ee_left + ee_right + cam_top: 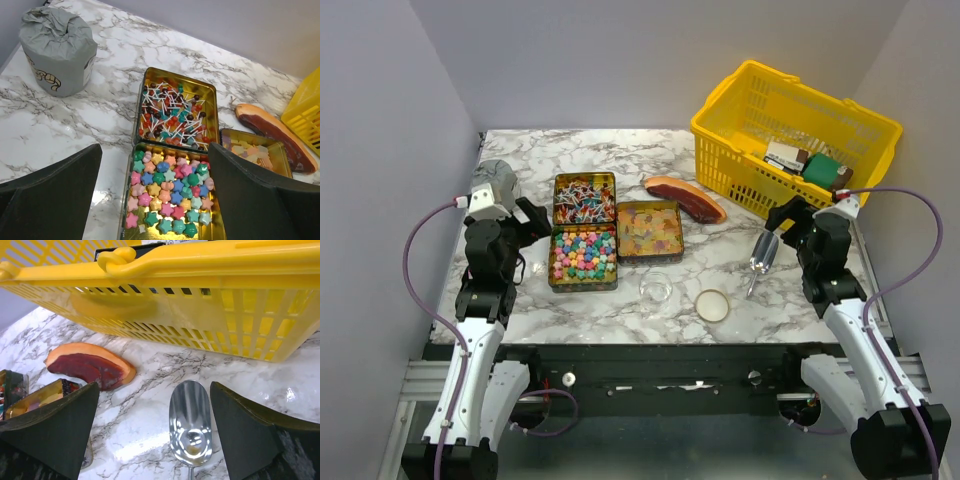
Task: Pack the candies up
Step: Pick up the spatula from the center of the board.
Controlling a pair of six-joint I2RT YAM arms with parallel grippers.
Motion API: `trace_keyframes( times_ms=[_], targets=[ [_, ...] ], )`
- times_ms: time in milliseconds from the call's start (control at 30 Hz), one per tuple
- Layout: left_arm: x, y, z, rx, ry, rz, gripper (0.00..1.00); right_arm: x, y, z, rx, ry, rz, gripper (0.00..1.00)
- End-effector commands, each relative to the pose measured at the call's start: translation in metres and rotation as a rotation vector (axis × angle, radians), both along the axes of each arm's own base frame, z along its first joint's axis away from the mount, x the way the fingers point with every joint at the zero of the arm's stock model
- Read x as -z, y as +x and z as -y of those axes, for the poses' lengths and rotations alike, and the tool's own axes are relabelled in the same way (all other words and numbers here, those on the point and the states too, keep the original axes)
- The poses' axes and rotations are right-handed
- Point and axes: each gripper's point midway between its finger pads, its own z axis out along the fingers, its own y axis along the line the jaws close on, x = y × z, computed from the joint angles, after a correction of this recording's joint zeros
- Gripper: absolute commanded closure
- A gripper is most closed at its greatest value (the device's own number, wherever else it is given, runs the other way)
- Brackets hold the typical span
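Note:
The right gripper draws back next and lowers around that handle [755, 276] beside the bowl [191, 472], because the scoop's thin handle points back from its wide bowl.
The candies lie in three open gold tins. Pastel star-shaped ones fill the near tin [583, 256] [170, 192]. Red, blue and white pieces fill the far tin [584, 198] [175, 112]. Yellow-orange pieces fill the right tin [649, 230] [252, 152]. My left gripper [535, 222] [154, 147] is open, hovering above the star tin's left side with nothing between its fingers. My right gripper [788, 214] [154, 386] is open too, above a metal scoop [761, 255] [190, 422] that lies on the marble, not touching it.
A yellow basket [790, 130] [200, 300] holding boxed packets stands at the back right. A reddish-brown steak slab [684, 198] [90, 365] lies beside it. A clear jar [656, 288] and a round lid [713, 305] sit near the front. A grey wrapped bag [59, 47] stands far left.

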Motion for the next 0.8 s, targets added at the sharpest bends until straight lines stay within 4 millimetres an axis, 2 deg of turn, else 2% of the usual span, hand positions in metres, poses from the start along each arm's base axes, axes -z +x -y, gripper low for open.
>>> trace_keyframes(
  times_ms=[0, 333, 367, 400, 433, 500, 567, 600, 633, 767],
  targets=[
    [-0.002, -0.002, -0.008, -0.059, -0.036, 0.008, 0.01, -0.009, 0.000, -0.010, -0.040, 0.036, -0.007, 0.00],
    [0.007, -0.001, -0.009, -0.111, -0.150, 0.011, 0.01, -0.004, -0.004, -0.023, -0.104, 0.072, -0.039, 0.01],
    [0.008, 0.000, -0.014, -0.180, -0.239, 0.016, 0.01, -0.003, -0.005, -0.024, -0.110, 0.074, -0.044, 0.01],
    [0.011, -0.003, -0.037, -0.339, -0.272, 0.023, 0.01, -0.002, -0.005, -0.027, -0.128, 0.075, -0.051, 0.01],
    [0.016, -0.007, -0.045, -0.406, -0.299, 0.013, 0.01, 0.001, -0.006, -0.029, -0.139, 0.079, -0.067, 0.02],
    [0.019, -0.009, -0.050, -0.429, -0.272, -0.003, 0.01, 0.005, -0.008, -0.038, -0.188, 0.092, -0.097, 0.03],
    [0.015, -0.006, -0.043, -0.374, -0.255, 0.005, 0.01, 0.016, -0.012, -0.045, -0.223, 0.108, -0.144, 0.07],
    [0.014, -0.005, -0.037, -0.315, -0.188, -0.003, 0.01, 0.021, -0.015, -0.049, -0.240, 0.117, -0.162, 0.09],
    [0.013, -0.003, -0.023, -0.220, -0.175, -0.014, 0.01, 0.028, -0.018, -0.048, -0.236, 0.123, -0.191, 0.11],
    [0.018, 0.004, 0.006, -0.024, -0.109, -0.056, 0.01, 0.047, -0.030, -0.043, -0.199, 0.124, -0.265, 0.13]
  ],
)
